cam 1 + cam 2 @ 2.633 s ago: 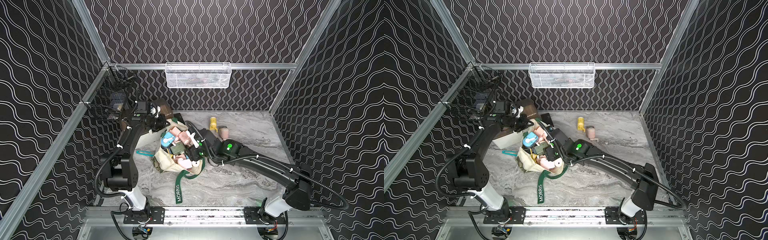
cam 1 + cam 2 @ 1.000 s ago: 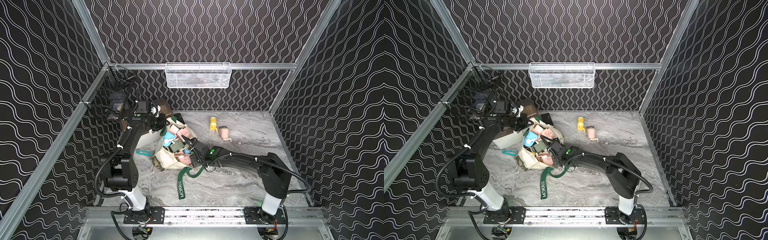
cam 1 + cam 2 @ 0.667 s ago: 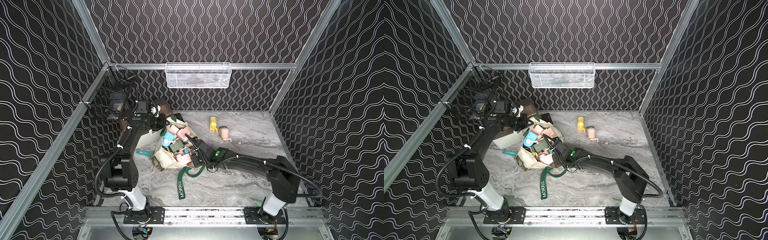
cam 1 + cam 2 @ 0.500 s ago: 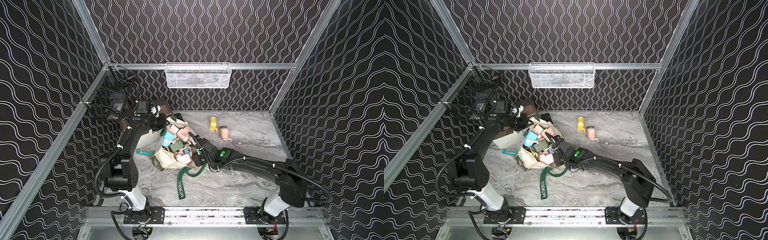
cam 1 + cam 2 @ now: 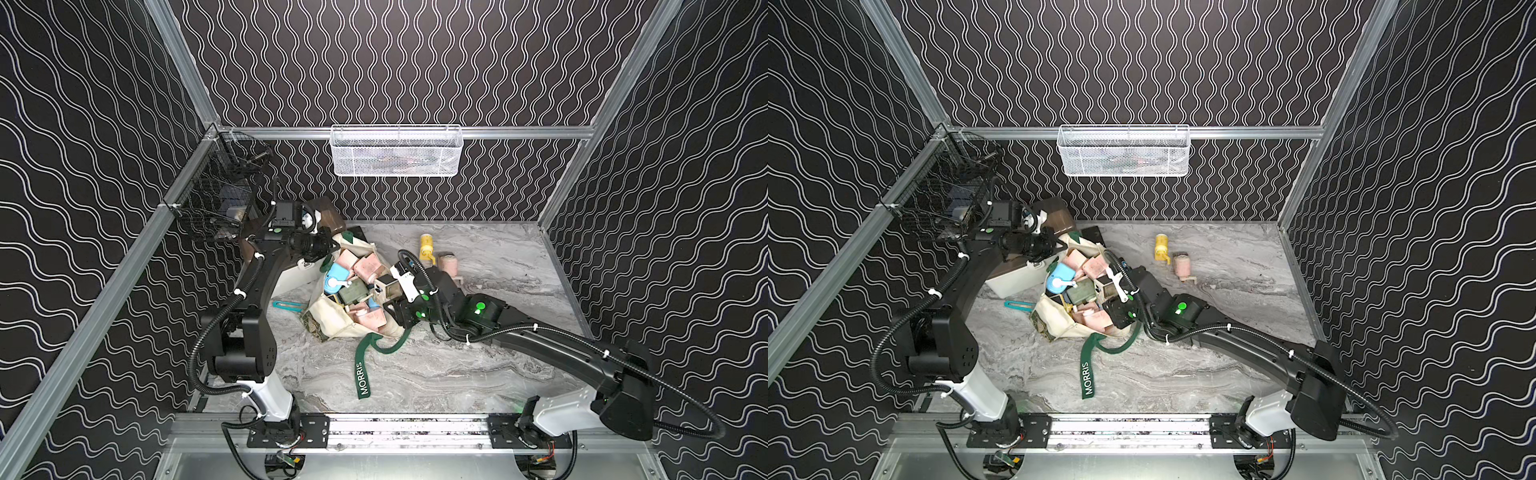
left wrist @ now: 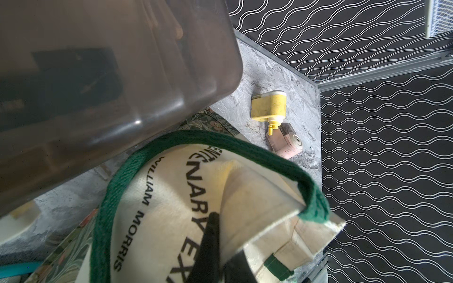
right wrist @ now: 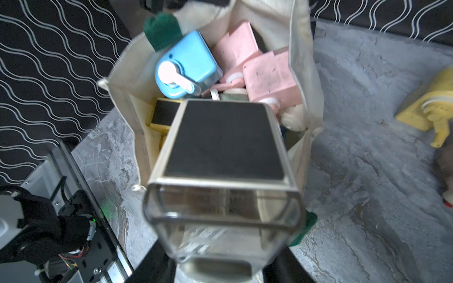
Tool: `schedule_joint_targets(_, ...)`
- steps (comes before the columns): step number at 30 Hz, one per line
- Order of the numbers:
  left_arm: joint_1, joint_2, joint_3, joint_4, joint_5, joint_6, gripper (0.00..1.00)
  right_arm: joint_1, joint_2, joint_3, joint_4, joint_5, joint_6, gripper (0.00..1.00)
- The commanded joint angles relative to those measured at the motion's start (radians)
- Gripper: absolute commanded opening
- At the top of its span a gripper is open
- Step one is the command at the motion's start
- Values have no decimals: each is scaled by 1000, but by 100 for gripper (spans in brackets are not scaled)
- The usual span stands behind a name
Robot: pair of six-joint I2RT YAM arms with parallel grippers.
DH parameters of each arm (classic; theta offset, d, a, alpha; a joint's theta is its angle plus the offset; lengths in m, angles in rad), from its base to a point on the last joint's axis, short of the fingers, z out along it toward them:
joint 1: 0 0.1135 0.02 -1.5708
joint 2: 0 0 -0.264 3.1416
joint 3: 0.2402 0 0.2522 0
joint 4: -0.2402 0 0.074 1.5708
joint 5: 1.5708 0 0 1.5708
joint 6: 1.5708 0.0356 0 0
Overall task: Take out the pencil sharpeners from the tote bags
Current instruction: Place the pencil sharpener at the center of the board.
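Observation:
The cream sharpener in my right gripper goes outward and to the right past the pink sharpener next, then down for release, since bare tabletop lies to the right of the pink sharpener.
The cream tote bag (image 5: 332, 328) (image 5: 1054, 324) lies open at the left middle of the table, and my left gripper (image 5: 330, 249) (image 6: 220, 257) is shut on its canvas rim (image 6: 257, 196), holding it up. Several pencil sharpeners sit inside: a blue one (image 5: 336, 276) (image 7: 188, 66), pink ones (image 5: 365, 266) (image 7: 269, 78) and an olive one (image 5: 353, 291). My right gripper (image 5: 390, 291) (image 5: 1111, 291) (image 7: 220, 257) is shut on a cream sharpener with a dark square face (image 7: 224, 139) just above the bag's mouth. A yellow sharpener (image 5: 427, 244) (image 6: 269, 107) and a pink one (image 5: 448, 264) lie on the table.
A white box (image 5: 291, 278) with a brown translucent lid (image 6: 110, 73) stands behind the bag at the left. A teal strip tool (image 5: 286, 306) lies beside it. The green MORRIS strap (image 5: 361, 374) trails forward. A white mesh basket (image 5: 397, 151) hangs on the back wall and a black wire basket (image 5: 220, 203) on the left.
My right gripper, deep in the bag a second ago, has closed on the cream sharpener and drawn back to the right with it. The left gripper has kept its hold on the bag.

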Motion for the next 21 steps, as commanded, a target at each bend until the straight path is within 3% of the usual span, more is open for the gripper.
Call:
schedule_joint_targets(1,-5,-9,0,-47,17,24,0,-36,-17,49,-18,60,-6,39)
schedule_joint_targets(6,-5,-7,1,-47,20,21,0,-235,-59,50,12,-23,57,39)
schedule_joint_targets(9,-5,-8,0,-46,21,21,0,-353,-54,47,46,23,64,38)
schedule_joint_targets(15,-3,-9,1,-44,25,20,0,-607,3,42,105,56,137,38)
schedule_joint_targets(21,-3,-9,0,-43,29,19,0,-749,146,56,148,26,143,37)
